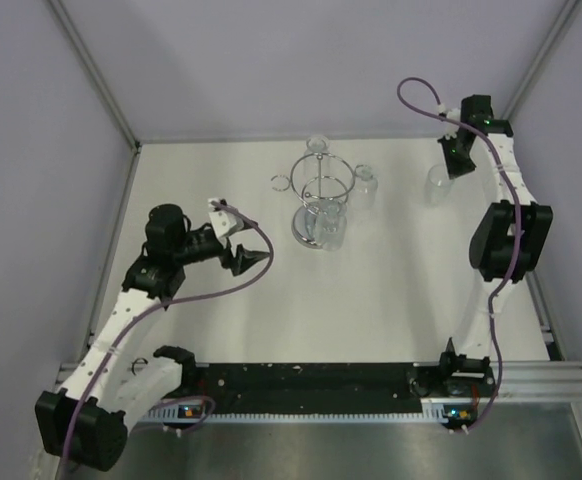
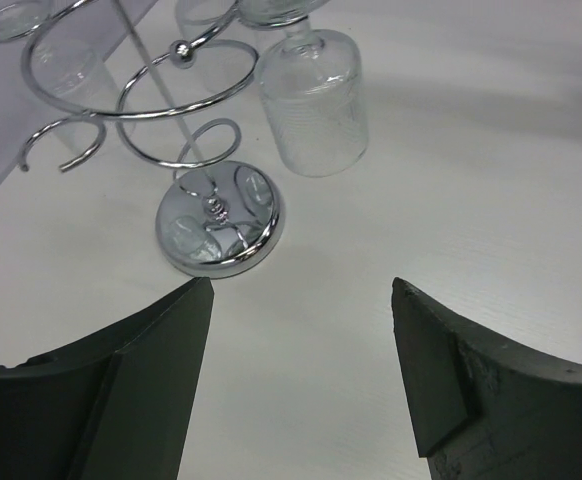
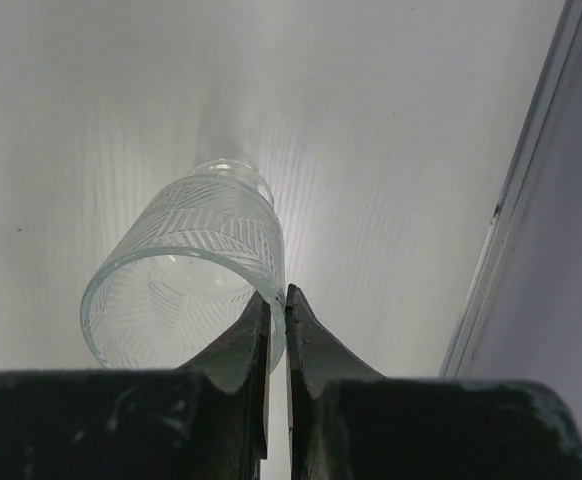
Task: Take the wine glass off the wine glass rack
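The foot of the cut-pattern wine glass [image 1: 434,201] points down, so I will next lower my right gripper a little toward the empty table and then open it off the glass's rim.
The wine glass rack [image 1: 323,188] is a chrome wire stand at the table's middle back, and several clear glasses hang upside down from it. In the left wrist view I see its mirrored base [image 2: 219,220], wire rings and three hanging glasses [image 2: 314,100]. My right gripper [image 1: 455,163] is at the far right, away from the rack, shut on the rim of a cut-pattern wine glass [image 3: 186,275], which also shows in the top view [image 1: 438,184]. One finger is inside the bowl and one outside. I cannot tell if its foot touches the table. My left gripper [image 2: 302,286] is open and empty, just left of the rack's base.
Purple walls close the table at the left, back and right. An aluminium rail [image 3: 511,200] runs along the right edge, close to the held glass. The black base rail [image 1: 311,385] with both arm mounts lies along the near edge.
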